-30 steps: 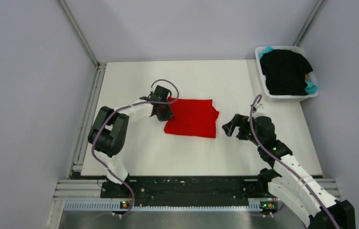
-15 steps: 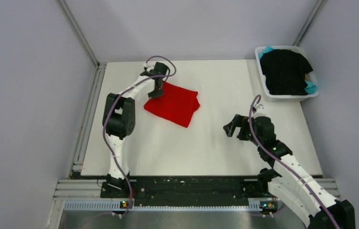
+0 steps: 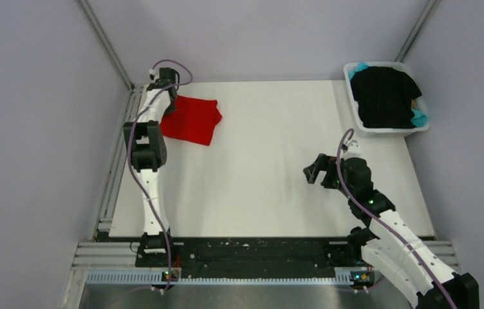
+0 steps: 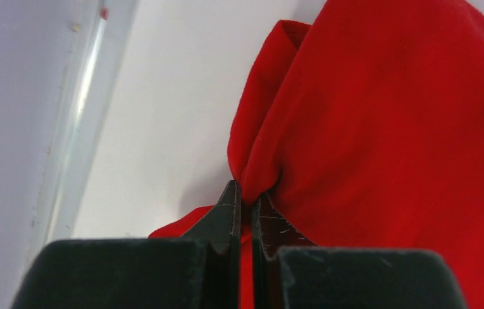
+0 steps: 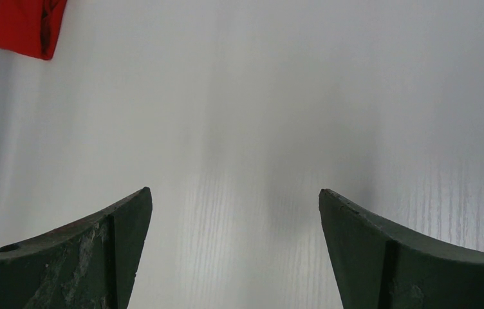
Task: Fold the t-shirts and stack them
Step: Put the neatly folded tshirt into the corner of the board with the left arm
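The t-shirt's pinched edge should next be dragged by my left gripper toward the metal bar and slightly outward, then let go, because the table shows between the red t-shirt (image 3: 192,120) and the metal bar.
The folded red t-shirt (image 3: 192,120) lies at the far left corner of the table. My left gripper (image 3: 165,96) is stretched out to that corner and is shut on the shirt's left edge; in the left wrist view the jaws (image 4: 247,193) pinch a bunch of the red t-shirt (image 4: 387,129). The black t-shirt (image 3: 384,95) lies heaped in the white tub (image 3: 389,130) at the far right, with the teal t-shirt (image 3: 419,118) showing under it. My right gripper (image 3: 312,171) is open and empty above bare table; a corner of the red t-shirt (image 5: 14,26) shows far off in its view (image 5: 234,199).
A metal rail (image 3: 116,161) runs along the table's left edge right beside the left arm. Grey walls close the left, back and right sides. The white table (image 3: 271,167) lies between the two grippers.
My left gripper has dragged the red t-shirt from the middle of the table to the far left corner, the arm now stretched out. The right arm has barely moved.
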Tool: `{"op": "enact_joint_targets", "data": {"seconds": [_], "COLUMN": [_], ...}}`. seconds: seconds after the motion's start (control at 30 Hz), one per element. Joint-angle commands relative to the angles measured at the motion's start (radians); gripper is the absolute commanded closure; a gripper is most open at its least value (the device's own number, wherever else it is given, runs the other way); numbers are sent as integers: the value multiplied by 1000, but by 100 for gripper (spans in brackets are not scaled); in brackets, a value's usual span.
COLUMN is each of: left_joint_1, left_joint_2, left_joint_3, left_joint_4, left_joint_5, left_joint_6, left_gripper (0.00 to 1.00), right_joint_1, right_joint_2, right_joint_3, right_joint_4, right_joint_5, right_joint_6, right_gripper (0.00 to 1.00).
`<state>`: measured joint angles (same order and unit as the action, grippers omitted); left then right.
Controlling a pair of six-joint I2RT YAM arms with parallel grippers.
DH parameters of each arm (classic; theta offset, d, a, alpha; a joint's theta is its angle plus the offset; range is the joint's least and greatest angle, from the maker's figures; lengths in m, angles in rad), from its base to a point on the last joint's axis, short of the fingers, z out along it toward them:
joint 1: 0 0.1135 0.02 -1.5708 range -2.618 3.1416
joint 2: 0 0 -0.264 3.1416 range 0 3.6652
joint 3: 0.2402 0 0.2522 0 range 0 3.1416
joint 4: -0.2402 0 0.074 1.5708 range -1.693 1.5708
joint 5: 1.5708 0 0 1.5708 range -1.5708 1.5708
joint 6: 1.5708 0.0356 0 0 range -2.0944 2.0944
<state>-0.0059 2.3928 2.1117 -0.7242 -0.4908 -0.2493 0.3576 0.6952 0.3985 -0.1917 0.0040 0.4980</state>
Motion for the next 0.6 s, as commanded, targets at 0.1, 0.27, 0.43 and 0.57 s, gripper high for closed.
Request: {"op": "enact_joint_targets", "data": {"seconds": [0.1, 0.27, 0.43, 0.57], "left_joint_1": [144, 180, 199, 198], "left_joint_2": [88, 116, 112, 77], "left_joint_3": [172, 240, 242, 243], "left_joint_4": [100, 140, 165, 156], "left_joint_5": [81, 103, 33, 85], "left_joint_6": [90, 123, 162, 161], "left_gripper": [100, 100, 94, 36], "right_joint_1": [0, 1, 0, 0], "right_joint_2": [-14, 3, 40, 53], "right_joint_3": [-8, -14, -8, -1], "right_joint_4": [22, 30, 32, 27], "right_joint_5": [72, 111, 130, 146], "right_joint_6": [-31, -36, -42, -46], "right_gripper": [1, 1, 1, 1]}}
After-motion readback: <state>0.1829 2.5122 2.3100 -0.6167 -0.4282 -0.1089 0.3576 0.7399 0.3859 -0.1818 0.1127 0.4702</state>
